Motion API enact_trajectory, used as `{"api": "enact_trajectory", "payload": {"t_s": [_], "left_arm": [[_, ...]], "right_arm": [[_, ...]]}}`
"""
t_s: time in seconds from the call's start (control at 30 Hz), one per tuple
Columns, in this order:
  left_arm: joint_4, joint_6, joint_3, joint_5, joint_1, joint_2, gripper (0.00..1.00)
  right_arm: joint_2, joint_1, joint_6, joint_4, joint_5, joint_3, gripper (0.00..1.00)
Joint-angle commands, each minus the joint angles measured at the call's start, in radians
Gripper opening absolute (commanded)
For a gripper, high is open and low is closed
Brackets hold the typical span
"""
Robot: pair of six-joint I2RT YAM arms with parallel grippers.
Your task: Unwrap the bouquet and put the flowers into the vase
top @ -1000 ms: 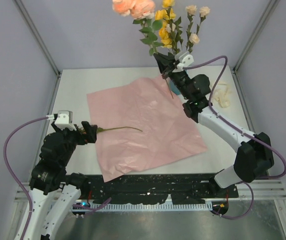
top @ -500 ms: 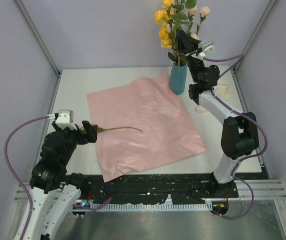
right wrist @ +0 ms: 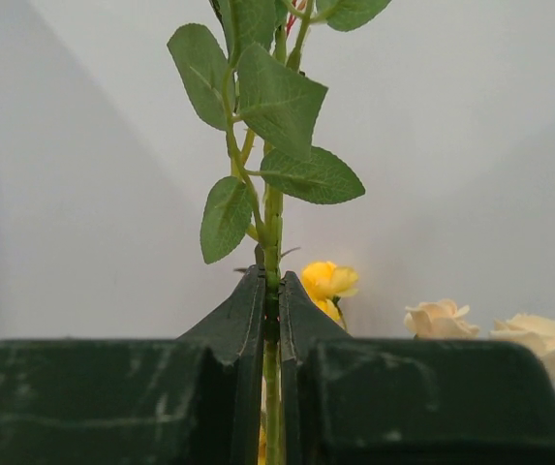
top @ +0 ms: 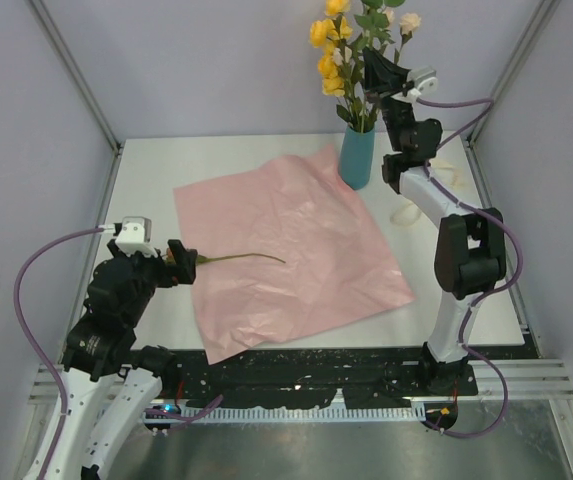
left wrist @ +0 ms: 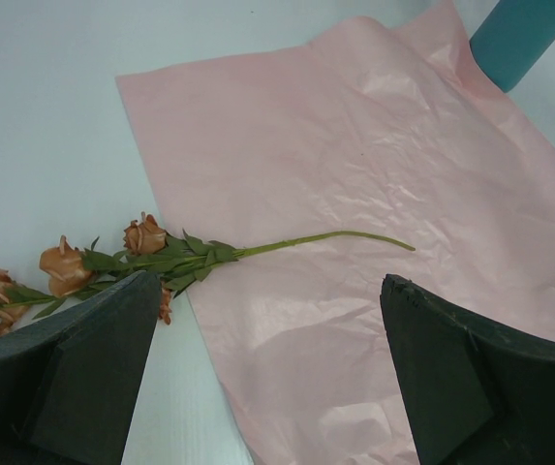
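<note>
The right gripper will next go down toward the opening of the teal vase and let go of the leafy green stem there, because its fingers hold the stem high above the vase's rim.
The teal vase stands at the back of the table, its base also visible in the left wrist view. Yellow and cream flowers stand upright, their stems running down into its mouth. My right gripper is above the rim, shut on one leafy green stem; a yellow bloom and cream blooms show behind it. The bouquet is undone: its pink paper lies flat. A rusty orange flower lies on the paper's left edge. My left gripper hovers open over its stem.
A cream ribbon lies on the table right of the vase, under the right arm. The enclosure's grey walls and metal posts close off the back and sides. The right arm's elbow stands upright near the paper's right corner.
My right arm has swung the flower it holds from tilted in front of the vase to upright over it, stem now inside. The left gripper and the orange flower have stayed put.
</note>
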Motion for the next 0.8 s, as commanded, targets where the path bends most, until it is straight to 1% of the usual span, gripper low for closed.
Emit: {"api": "enact_trajectory", "payload": {"t_s": [0.0, 0.13, 0.33, 0.47, 0.67, 0.77], "left_arm": [[0.017, 0.010, 0.013, 0.014, -0.003, 0.007, 1.00], [0.017, 0.010, 0.010, 0.013, -0.003, 0.002, 1.00], [0.016, 0.012, 0.012, 0.014, -0.003, 0.002, 1.00], [0.016, 0.012, 0.010, 0.014, -0.003, 0.004, 1.00], [0.016, 0.013, 0.013, 0.016, -0.004, 0.013, 1.00], [0.019, 0.013, 0.013, 0.014, -0.003, 0.013, 1.00]], "right_arm": [[-0.023, -0.020, 0.035, 0.221, 0.007, 0.084, 0.05], [-0.023, -0.024, 0.020, 0.190, 0.011, 0.103, 0.05], [0.009, -0.034, 0.028, 0.190, 0.016, 0.100, 0.05], [0.053, -0.044, 0.054, 0.232, 0.022, 0.101, 0.05], [0.148, -0.060, 0.078, 0.236, 0.017, 0.132, 0.05], [0.161, -0.064, 0.089, 0.255, 0.020, 0.095, 0.05]]}}
